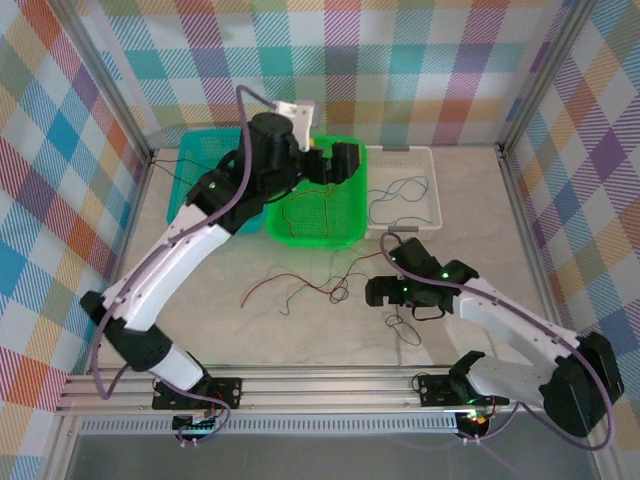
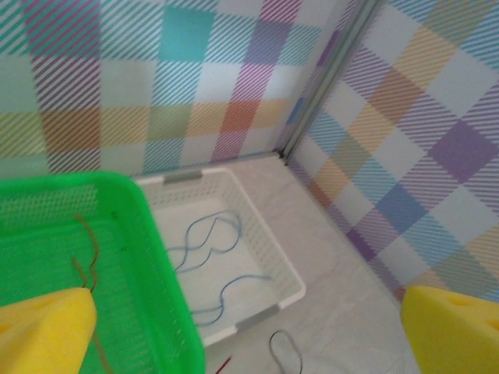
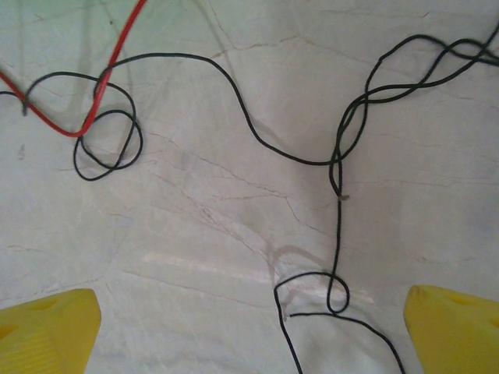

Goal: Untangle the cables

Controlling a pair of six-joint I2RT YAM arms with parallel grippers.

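Observation:
My right gripper moves across the table next, then comes down onto the red wire (image 1: 290,284) beside its bend.
Not all the cables lie apart. A red wire (image 1: 290,284) and a black wire (image 1: 402,325) are loose on the table, crossing near the middle. A blue wire (image 2: 204,248) lies in the white basket (image 2: 292,274). A brownish orange wire (image 2: 90,257) lies in the green basket (image 2: 160,273). My left gripper (image 1: 340,160) hangs open above the green basket, its yellow fingers (image 2: 43,331) holding nothing. My right gripper (image 1: 378,292) is open low over the table. The black wire (image 3: 337,234) runs down between its yellow fingers (image 3: 456,327) and loops there; the red wire (image 3: 101,74) crosses it at upper left.
A teal basket (image 1: 205,150) stands behind the left arm, beside the green one. Checkered walls and metal frame posts (image 2: 327,78) close in the back and sides. A small black wire loop (image 2: 286,351) lies on the table just in front of the white basket.

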